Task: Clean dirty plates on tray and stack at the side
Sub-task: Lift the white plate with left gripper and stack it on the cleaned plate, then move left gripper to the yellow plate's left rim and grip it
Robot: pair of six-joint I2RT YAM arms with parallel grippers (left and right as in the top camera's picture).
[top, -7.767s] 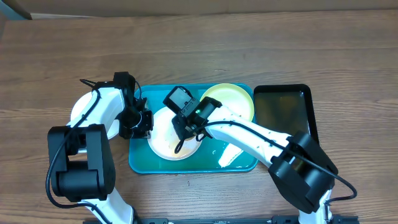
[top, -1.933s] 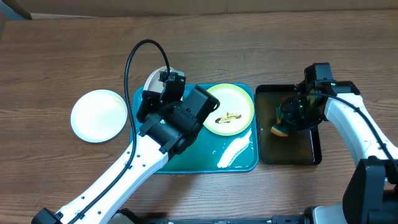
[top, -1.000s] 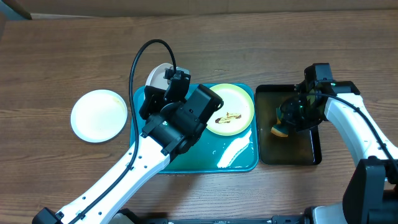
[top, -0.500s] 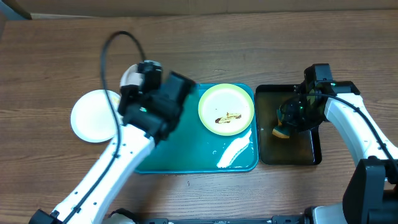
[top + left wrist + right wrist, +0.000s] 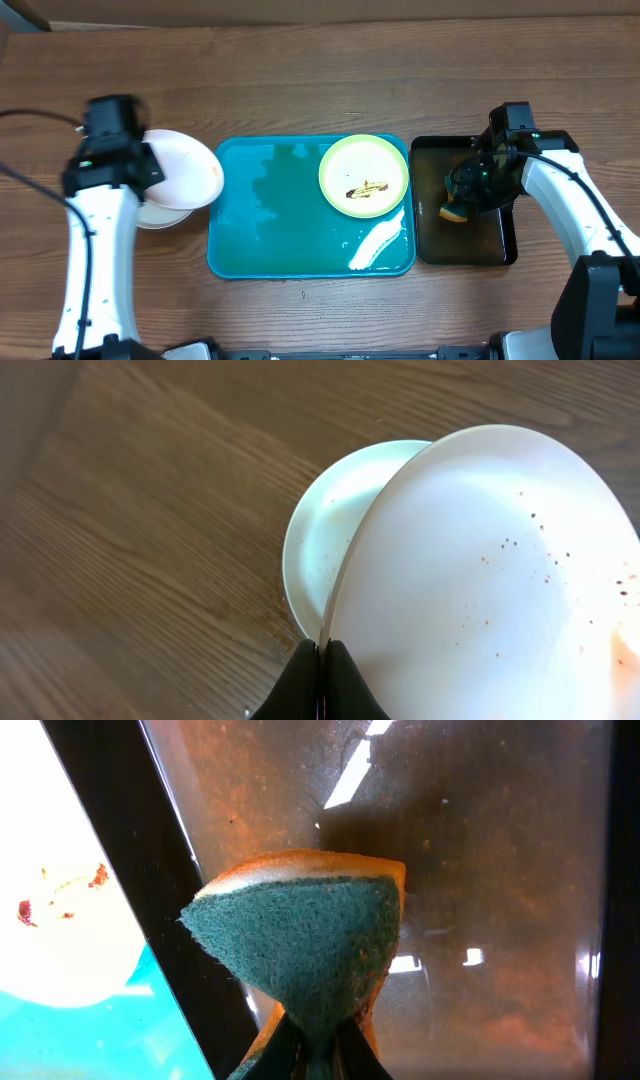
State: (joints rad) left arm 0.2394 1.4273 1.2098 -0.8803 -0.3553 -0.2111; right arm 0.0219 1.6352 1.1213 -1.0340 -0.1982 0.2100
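Note:
Next, my left gripper lowers toward the second white plate (image 5: 160, 216) (image 5: 335, 520) and levels the held plate before it releases its rim, as the held plate still hangs tilted above.
My left gripper (image 5: 322, 652) is shut on the rim of a white plate (image 5: 480, 580) with faint brown specks. It holds the plate tilted, partly over a second white plate (image 5: 325, 545) that lies on the table left of the teal tray (image 5: 290, 240). In the overhead view the held plate (image 5: 190, 168) overlaps the lying one (image 5: 155, 213). A yellow-green rimmed plate (image 5: 364, 176) with a brown smear sits at the tray's back right. My right gripper (image 5: 318, 1042) is shut on a green and orange sponge (image 5: 300, 945) over the black tray (image 5: 480, 870).
The black tray (image 5: 485, 235) stands just right of the teal tray, their rims close together. A white streak (image 5: 375, 246) lies on the teal tray's front right. Bare wooden table (image 5: 320, 80) runs behind both trays.
My left arm has swung left off the teal tray, carrying the white plate over the one on the table. The right arm and sponge have moved right, from over the teal tray to over the black one.

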